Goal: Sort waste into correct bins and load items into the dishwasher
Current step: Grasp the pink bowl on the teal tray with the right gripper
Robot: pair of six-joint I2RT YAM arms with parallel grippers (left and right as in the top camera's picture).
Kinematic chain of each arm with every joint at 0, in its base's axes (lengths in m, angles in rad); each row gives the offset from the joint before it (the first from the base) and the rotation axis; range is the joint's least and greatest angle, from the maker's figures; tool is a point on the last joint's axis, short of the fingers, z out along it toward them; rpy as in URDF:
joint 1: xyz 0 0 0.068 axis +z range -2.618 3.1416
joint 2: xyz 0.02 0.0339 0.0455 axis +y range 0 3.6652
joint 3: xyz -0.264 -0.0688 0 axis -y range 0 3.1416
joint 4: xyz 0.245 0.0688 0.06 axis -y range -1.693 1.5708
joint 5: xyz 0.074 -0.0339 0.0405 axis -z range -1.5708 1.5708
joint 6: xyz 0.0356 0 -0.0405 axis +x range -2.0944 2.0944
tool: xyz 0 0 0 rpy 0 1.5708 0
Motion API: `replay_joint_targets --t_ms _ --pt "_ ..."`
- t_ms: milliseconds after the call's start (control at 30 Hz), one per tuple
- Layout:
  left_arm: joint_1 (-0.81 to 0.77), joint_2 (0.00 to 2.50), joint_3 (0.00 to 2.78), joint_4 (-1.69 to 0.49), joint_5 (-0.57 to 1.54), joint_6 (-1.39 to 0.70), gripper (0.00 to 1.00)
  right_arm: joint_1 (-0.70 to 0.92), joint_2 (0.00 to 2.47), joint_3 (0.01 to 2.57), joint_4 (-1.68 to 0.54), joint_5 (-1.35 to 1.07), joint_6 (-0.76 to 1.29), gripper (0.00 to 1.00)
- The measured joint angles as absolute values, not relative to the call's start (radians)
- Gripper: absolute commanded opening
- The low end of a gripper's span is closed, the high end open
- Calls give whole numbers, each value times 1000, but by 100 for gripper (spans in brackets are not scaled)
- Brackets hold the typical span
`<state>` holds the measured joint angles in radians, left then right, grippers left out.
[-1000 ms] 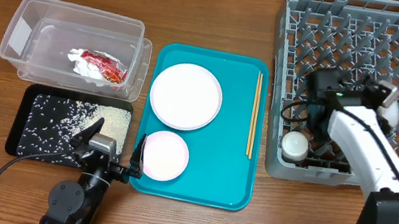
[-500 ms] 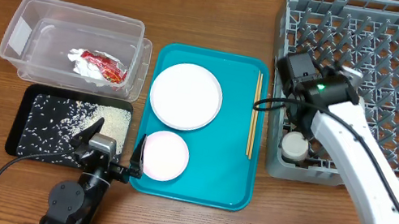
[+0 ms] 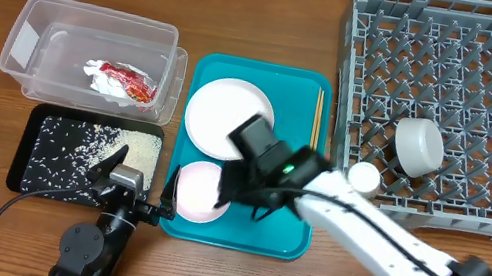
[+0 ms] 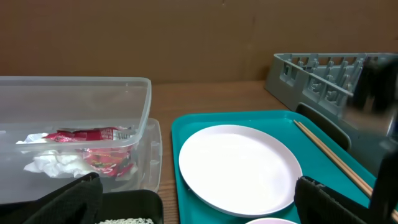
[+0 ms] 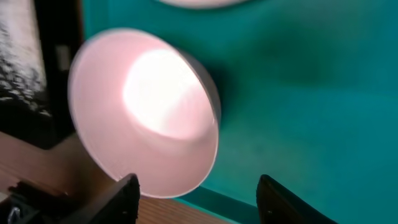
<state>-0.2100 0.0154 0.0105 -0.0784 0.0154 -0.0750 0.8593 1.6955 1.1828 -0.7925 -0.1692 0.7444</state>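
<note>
I will next lower my right gripper with its open fingers on either side of the pink bowl's rim on the chopsticks' side (image 5: 212, 152), because that rim is just below the gripper.
The red-and-white wrapper (image 3: 120, 81) (image 4: 87, 152) lies in the clear tub (image 3: 34, 30). Rice (image 3: 86, 153) covers the black tray (image 3: 25, 170). On the teal tray (image 3: 278, 215) lie a large plate (image 3: 215, 112) (image 4: 239, 165), a pink bowl (image 3: 196, 192) (image 5: 146, 115) and the chopsticks (image 3: 315, 140) (image 4: 329, 155). A bowl (image 3: 419, 146) and a small cup (image 3: 364, 178) sit in the grey dish rack (image 3: 464, 55). My right gripper (image 3: 235, 189) (image 5: 199, 202) hangs open over the teal tray beside the pink bowl, holding nothing. My left gripper (image 3: 136, 185) (image 4: 199, 211) stands open and empty at the front.
The right arm (image 3: 380, 243) stretches across the front right of the table to the teal tray and covers part of the large plate. The black tray's corner (image 5: 37, 62) and bare wood (image 5: 56, 168) show beside the pink bowl. The rack's wall (image 4: 323, 78) rises right of the tray.
My right gripper opened and left the bowl in the rack. It then swung left out of the rack to the pink bowl. The left arm has stayed still.
</note>
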Motion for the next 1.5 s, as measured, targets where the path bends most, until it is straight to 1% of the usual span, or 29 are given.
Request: replay_joint_targets --t_ms 67,100,133,167,200,333,467,500,533,633,700,767,867,933,1000,1200,1500 --pt "-210 15 10 -78 15 -75 100 874 1727 1151 -749 -176 778 49" --pt "-210 15 10 -78 15 -75 100 878 1748 1139 -731 -178 800 41" --pt "-210 15 10 -78 16 -75 100 879 1767 1133 -727 -180 815 22" --pt "-210 15 10 -78 15 -75 100 879 1789 1127 -725 -180 835 12" --pt "-210 15 10 -78 15 -75 100 879 1810 1123 -725 -181 840 4" --pt "-210 15 10 -78 16 -75 100 870 1830 1120 -765 -171 871 4" --pt "-210 15 10 -78 16 -75 100 833 1778 1129 -882 -57 877 4" --pt "-210 15 10 -78 16 -75 100 808 1721 1140 -940 28 879 4" --pt "-210 15 10 -78 16 -75 100 801 1703 1145 -954 51 879 4" --pt "-210 16 10 -78 15 -75 100 734 1558 1187 -1023 275 879 4" --pt "-210 16 10 -78 15 -75 100 677 1455 1209 -1029 450 879 4" --pt "-210 15 10 -78 16 -75 100 588 1341 1226 -1021 680 876 4" --pt "-210 15 10 -78 15 -75 100 472 1279 1230 -978 904 826 4" --pt "-210 15 10 -78 15 -75 100 360 1289 1230 -934 1044 753 4" --pt "-210 15 10 -78 15 -75 100 266 1322 1230 -898 1121 683 4" --pt "-210 15 10 -78 16 -75 100 87 1447 1230 -877 1197 606 4" --pt "-210 15 10 -78 16 -75 100 6 1718 1230 -854 1219 530 4"
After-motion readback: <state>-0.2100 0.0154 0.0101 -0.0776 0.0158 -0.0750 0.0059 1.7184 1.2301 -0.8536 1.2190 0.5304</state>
